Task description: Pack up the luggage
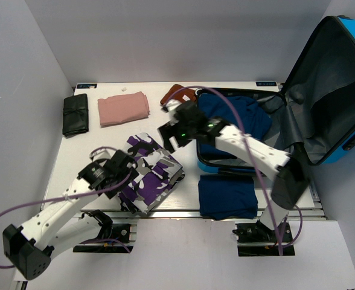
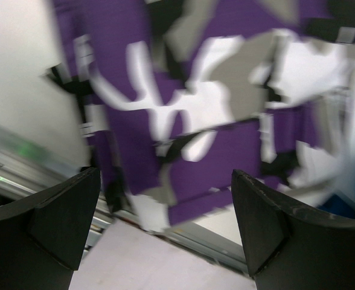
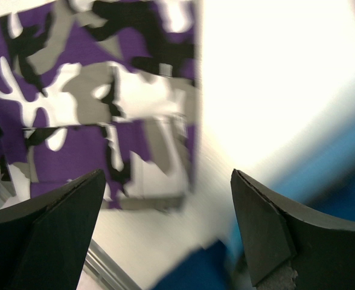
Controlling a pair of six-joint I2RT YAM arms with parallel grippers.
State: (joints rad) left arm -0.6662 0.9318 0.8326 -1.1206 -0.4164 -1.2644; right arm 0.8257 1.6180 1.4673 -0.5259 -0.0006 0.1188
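The camouflage garment's near edge [image 1: 124, 194] [image 2: 116, 181] is off centre between my fingers. I will move my left gripper down onto that edge of the garment next, shifting toward the bare table beside it.
The blue suitcase [image 1: 340, 90] lies open at the right, lid up against the wall, grey lining showing, with a navy garment [image 1: 235, 115] in its base. A folded purple camouflage garment [image 1: 150, 172] lies on the table centre-left; it also shows in the left wrist view [image 2: 189, 121] and the right wrist view [image 3: 81, 103]. My left gripper [image 1: 124, 164] is open and empty over its left edge. My right gripper [image 1: 172, 136] is open and empty, above the table between the camouflage garment and the suitcase.
A folded navy garment [image 1: 227, 196] lies at the front, below the suitcase. A folded pink garment [image 1: 123, 109] and a black pouch [image 1: 75, 115] lie at the back left. A brown item [image 1: 176, 93] sits at the back beside the suitcase. White walls enclose the table.
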